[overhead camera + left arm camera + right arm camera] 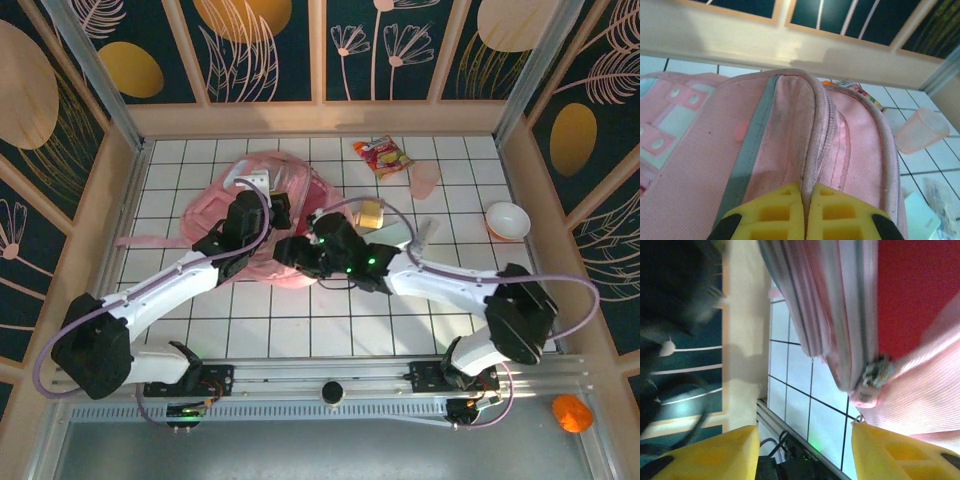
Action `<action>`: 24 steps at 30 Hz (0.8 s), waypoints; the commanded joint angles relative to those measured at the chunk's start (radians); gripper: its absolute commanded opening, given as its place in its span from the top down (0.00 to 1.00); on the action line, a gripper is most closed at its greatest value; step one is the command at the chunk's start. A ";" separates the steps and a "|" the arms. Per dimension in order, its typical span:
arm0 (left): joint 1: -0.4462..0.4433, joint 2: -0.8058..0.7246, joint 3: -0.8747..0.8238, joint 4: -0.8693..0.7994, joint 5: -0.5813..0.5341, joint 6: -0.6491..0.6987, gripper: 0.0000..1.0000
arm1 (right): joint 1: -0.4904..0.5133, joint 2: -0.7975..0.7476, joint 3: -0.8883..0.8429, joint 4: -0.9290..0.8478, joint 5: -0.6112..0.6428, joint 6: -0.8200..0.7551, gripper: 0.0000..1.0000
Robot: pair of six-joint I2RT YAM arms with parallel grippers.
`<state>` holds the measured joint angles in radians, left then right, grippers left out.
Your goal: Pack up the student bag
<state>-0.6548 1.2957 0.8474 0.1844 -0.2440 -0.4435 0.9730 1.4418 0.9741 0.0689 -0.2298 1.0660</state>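
The piped seam (808, 176) stands between my shut fingertips, so next my left gripper will ease it slightly back toward my base, then spread them to release it.
The student bag (262, 180) is a big soft pink backpack lying at the middle left of the tiled table. In the left wrist view its pink top panel (785, 125) has a grey stripe and a zip. My left gripper (807, 200) is shut, its yellow fingers pinching a piped seam of the bag; from above it sits on the bag's right part (276, 210). My right gripper (802, 450) is open at the bag's near right edge (300, 250). Just above its right finger (905, 452) hang a zip end and pull (875, 374), beside the red lining (915, 290).
A red and yellow snack packet (383, 155) and a pink cup (425, 178) lie at the back right. A white bowl (507, 220) stands further right. A yellow item (370, 213) and a pale packet (402, 236) lie by the right arm. Wooden walls enclose the table.
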 commanded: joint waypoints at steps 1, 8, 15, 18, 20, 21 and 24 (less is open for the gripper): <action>-0.002 -0.085 -0.020 0.183 0.096 0.236 1.00 | -0.079 -0.086 0.003 -0.077 -0.039 -0.064 0.47; 0.018 -0.143 -0.062 0.162 0.187 0.391 1.00 | -0.225 -0.108 0.034 0.001 -0.122 -0.071 0.41; 0.031 -0.156 -0.071 0.163 0.333 0.494 1.00 | -0.255 -0.028 0.022 0.152 -0.116 0.055 0.41; 0.048 -0.153 -0.061 0.138 0.373 0.539 1.00 | -0.249 0.016 0.027 0.239 -0.127 0.104 0.41; 0.062 -0.151 -0.059 0.127 0.394 0.565 1.00 | -0.234 0.036 0.022 0.267 -0.106 0.137 0.43; 0.073 -0.149 -0.056 0.122 0.412 0.577 1.00 | -0.223 0.041 0.011 0.285 -0.087 0.158 0.47; 0.095 -0.138 -0.025 0.077 0.433 0.581 1.00 | -0.197 0.049 -0.023 0.337 -0.018 0.216 0.68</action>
<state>-0.5789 1.1934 0.7597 0.1749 0.1188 0.0769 0.7506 1.4872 0.9745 0.2886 -0.3115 1.1954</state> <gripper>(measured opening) 0.052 0.371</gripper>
